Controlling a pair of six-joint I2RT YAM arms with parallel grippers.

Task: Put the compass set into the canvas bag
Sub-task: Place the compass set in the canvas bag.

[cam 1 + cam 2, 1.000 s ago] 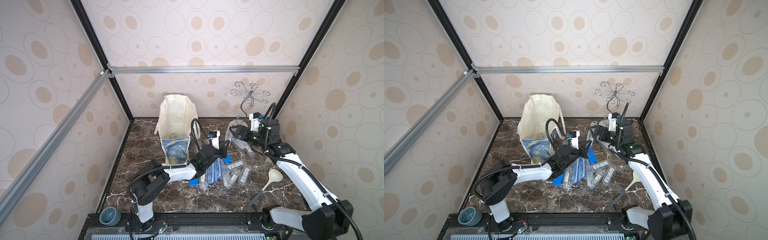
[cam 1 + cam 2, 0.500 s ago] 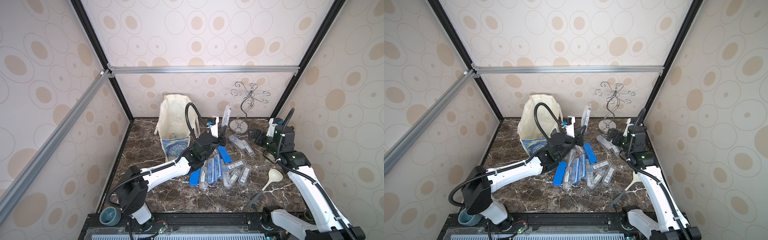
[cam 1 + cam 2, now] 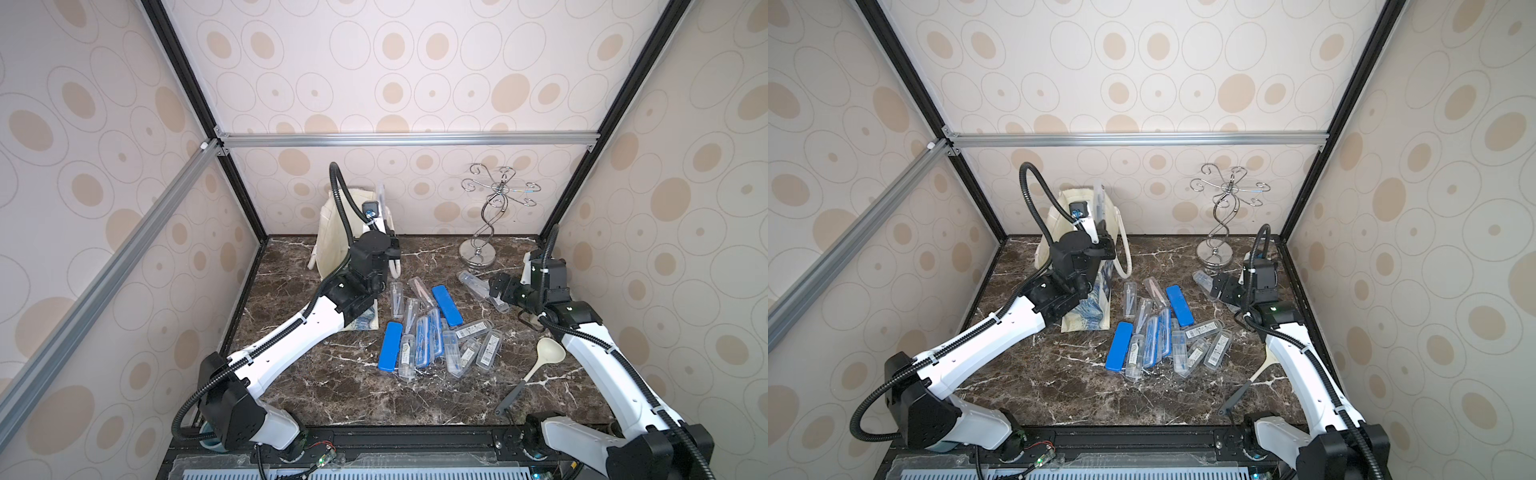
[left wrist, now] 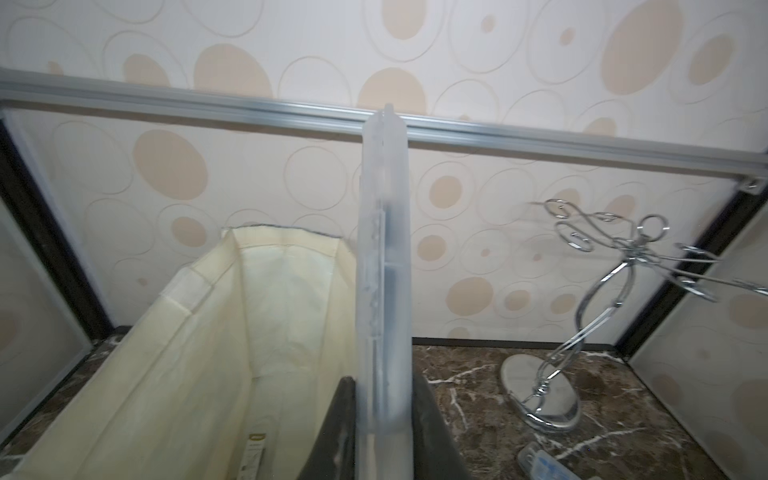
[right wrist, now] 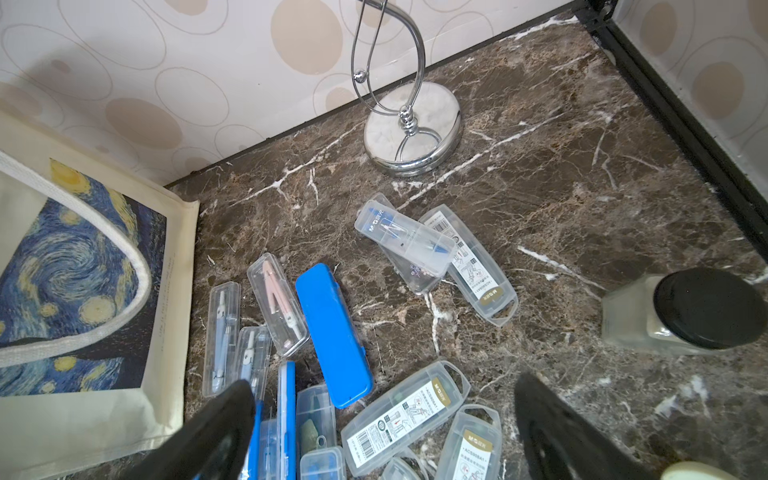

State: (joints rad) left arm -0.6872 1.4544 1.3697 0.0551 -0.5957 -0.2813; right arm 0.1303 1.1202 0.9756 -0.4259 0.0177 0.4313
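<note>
I will next tip my left gripper downward over the canvas bag's opening, lower it inside and release the case, since the canvas bag stands open beside the case.
My left gripper is shut on a clear compass set case and holds it upright, high at the rim of the cream canvas bag. The bag stands at the back left with its mouth open, just beside the case. Several more compass sets, clear and blue, lie in a pile mid-table. My right gripper is open and holds nothing, well above the table at the pile's right side.
A chrome wire stand stands at the back right. A cream ladle with a grey handle lies at the front right. A glass jar with a black lid lies by the right arm. Three clear cases lie near the stand.
My left gripper has taken the clear case from the right gripper and carried it back and left to the bag's rim. The right arm has moved to the right and down.
</note>
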